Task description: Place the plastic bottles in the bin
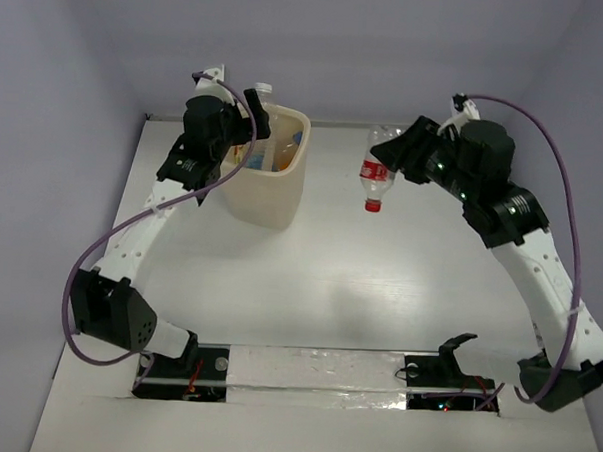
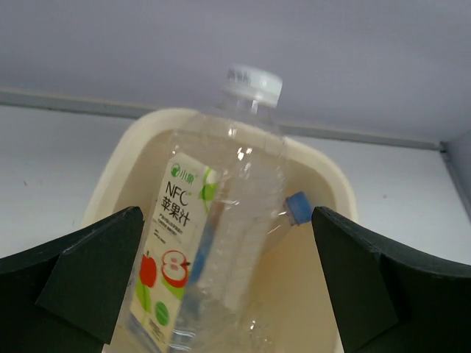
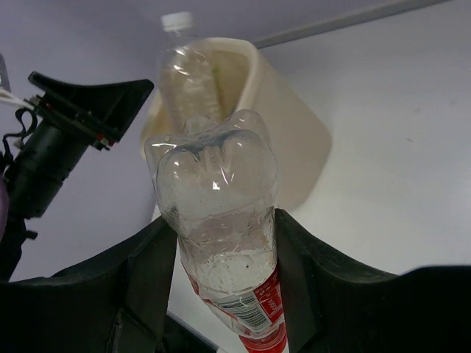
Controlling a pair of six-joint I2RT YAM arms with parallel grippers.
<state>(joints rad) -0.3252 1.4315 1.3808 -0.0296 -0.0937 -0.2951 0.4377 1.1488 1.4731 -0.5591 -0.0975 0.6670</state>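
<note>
My right gripper is going to carry the red-labelled bottle to the left in the top view next, over the opening of the cream bin.
The cream bin stands at the far left of the table. A clear white-capped bottle with a juice label stands tilted in it, neck above the rim. My left gripper is open at the bin's left rim. In the left wrist view its fingers flank that bottle without gripping it, my left gripper over the bin. Another bottle's blue cap shows inside. My right gripper is shut on a red-labelled bottle, cap down, in the air right of the bin. It also shows in the right wrist view, between that gripper's fingers.
The right wrist view shows the bin ahead with the white-capped bottle in it and the left gripper beside it. Purple walls close the table's far and side edges. The arm bases sit at the near edge.
</note>
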